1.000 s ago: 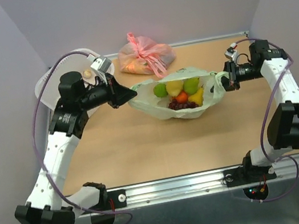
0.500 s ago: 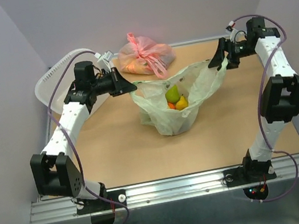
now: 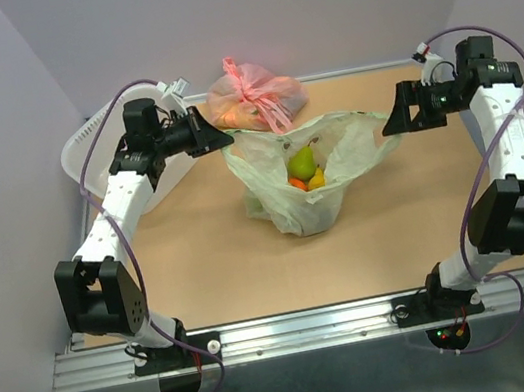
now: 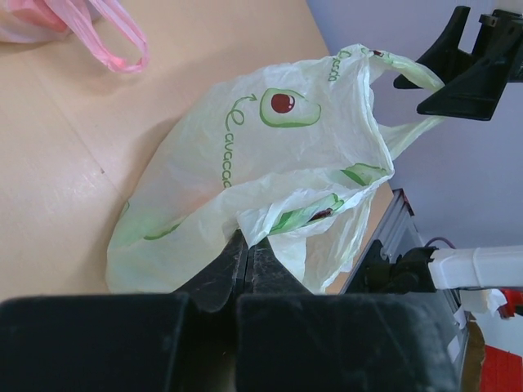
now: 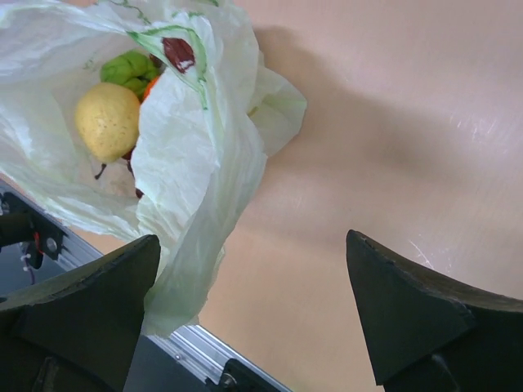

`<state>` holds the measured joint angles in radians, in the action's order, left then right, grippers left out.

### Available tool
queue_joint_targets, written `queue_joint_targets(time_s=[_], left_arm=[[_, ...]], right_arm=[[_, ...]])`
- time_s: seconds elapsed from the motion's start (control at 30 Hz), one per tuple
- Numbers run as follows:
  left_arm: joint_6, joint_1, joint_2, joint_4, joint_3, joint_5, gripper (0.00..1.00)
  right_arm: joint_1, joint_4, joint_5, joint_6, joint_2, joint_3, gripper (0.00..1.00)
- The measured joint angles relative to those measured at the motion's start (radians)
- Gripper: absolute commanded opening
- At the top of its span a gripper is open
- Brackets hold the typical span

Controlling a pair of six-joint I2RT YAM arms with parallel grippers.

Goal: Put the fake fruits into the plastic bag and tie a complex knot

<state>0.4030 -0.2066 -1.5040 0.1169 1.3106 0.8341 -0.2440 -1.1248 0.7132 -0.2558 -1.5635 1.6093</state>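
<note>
My right gripper should move a little toward the bag next and then close on the handle's end (image 3: 389, 128) (image 5: 179, 299), because the handle hangs beside only one open finger.
The pale green plastic bag (image 3: 293, 201) hangs over the table middle, mouth up. Inside it show a green-yellow pear (image 3: 302, 163), an orange (image 3: 297, 185) and a yellow fruit (image 3: 317, 180). My left gripper (image 3: 227, 141) is shut on the bag's left handle, and the left wrist view shows plastic (image 4: 270, 216) pinched at its tips (image 4: 246, 238). My right gripper (image 3: 394, 122) stands wide open at the bag's right handle. In the right wrist view the bag (image 5: 192, 155) hangs beside the left finger (image 5: 122, 269), with nothing gripped in that gripper (image 5: 251, 245). No knot shows in the green bag.
A tied pink bag (image 3: 255, 98) lies at the back of the table, just behind the green bag. A white basket (image 3: 82, 152) stands at the back left under the left arm. The table's metal front rail (image 3: 306, 328) runs along the near edge.
Both arms moved the bag over the table by its handles. The right gripper then opened, let go of the right handle and drew back to the right.
</note>
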Motion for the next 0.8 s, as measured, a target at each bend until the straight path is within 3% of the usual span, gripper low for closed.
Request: queue_joint_targets(time_s=[0.17, 0.33, 0.53, 0.67, 0.77, 0.8], left_arm=[[0.007, 0.002, 0.0, -0.021, -0.002, -0.001, 0.0], [0.003, 0.013, 0.0, -0.023, -0.002, 0.0, 0.0], [-0.017, 0.026, -0.008, -0.014, 0.007, 0.001, 0.0], [-0.037, 0.027, -0.008, -0.009, 0.008, 0.003, 0.0], [-0.048, 0.027, -0.008, -0.001, 0.008, 0.003, 0.0], [-0.05, 0.027, -0.008, 0.0, 0.008, 0.003, 0.0]], right_arm=[[-0.016, -0.02, 0.084, -0.022, 0.011, 0.039, 0.97], [-0.016, -0.036, 0.161, -0.09, 0.054, -0.048, 0.91], [-0.016, -0.005, 0.206, -0.103, 0.072, -0.105, 0.66], [-0.016, 0.066, 0.215, -0.063, 0.072, -0.105, 0.65], [-0.016, 0.126, 0.227, -0.031, 0.072, -0.103, 0.31], [-0.014, 0.135, 0.232, -0.014, 0.072, -0.102, 0.15]])
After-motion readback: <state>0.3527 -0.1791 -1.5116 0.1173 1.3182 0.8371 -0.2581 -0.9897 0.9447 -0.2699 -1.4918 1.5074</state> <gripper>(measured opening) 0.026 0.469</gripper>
